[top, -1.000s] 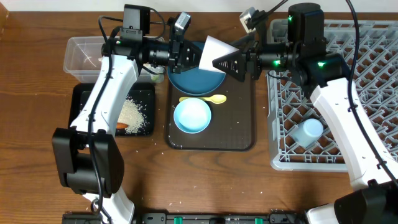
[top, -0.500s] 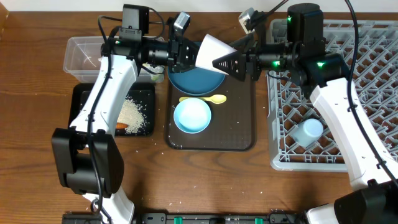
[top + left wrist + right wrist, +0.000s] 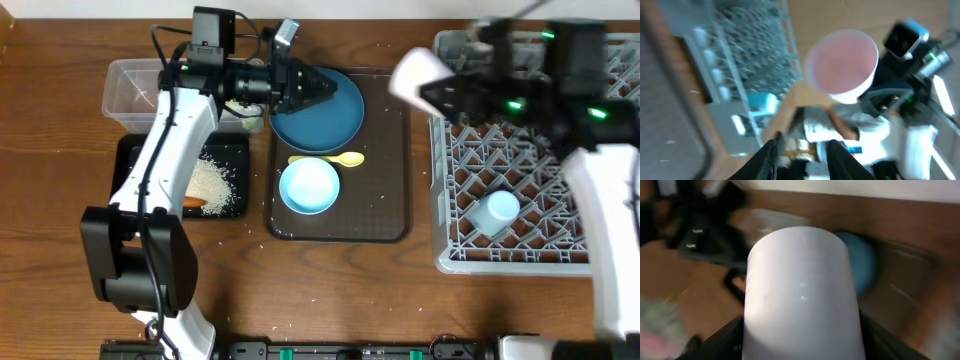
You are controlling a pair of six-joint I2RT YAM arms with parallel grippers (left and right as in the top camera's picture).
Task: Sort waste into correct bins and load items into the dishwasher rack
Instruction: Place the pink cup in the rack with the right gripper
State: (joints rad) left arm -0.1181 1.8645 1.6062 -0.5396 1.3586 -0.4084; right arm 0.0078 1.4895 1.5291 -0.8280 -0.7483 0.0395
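Note:
The right gripper moves back and down onto the rack's wires beside the light blue cup next to release the pale pink cup point(image 3: 413, 72), since that spot is empty.
My right gripper point(image 3: 440, 92) is shut on the pale pink cup point(image 3: 413, 72), held in the air at the left edge of the grey dishwasher rack point(image 3: 600, 200). In the right wrist view the cup point(image 3: 800, 290) fills the space between the fingers. My left gripper point(image 3: 325, 85) stands open and empty above the dark blue plate point(image 3: 335, 122). From the left wrist the cup point(image 3: 842, 62) shows its mouth, well clear of my left gripper point(image 3: 802, 155). A light blue bowl point(image 3: 309, 187) and a yellow spoon point(image 3: 330, 160) lie on the brown tray. A light blue cup point(image 3: 495, 212) lies in the rack.
The brown serving tray point(image 3: 385, 205) sits mid-table. Left of it, the black tray point(image 3: 132, 160) holds rice point(image 3: 212, 183) and a small carrot point(image 3: 196, 204). A clear tub point(image 3: 135, 88) stands behind it. Loose grains dot the wooden table.
My left gripper has opened and let go of the pink cup. The right arm has swung right with the cup, from over the plate to the rack's edge.

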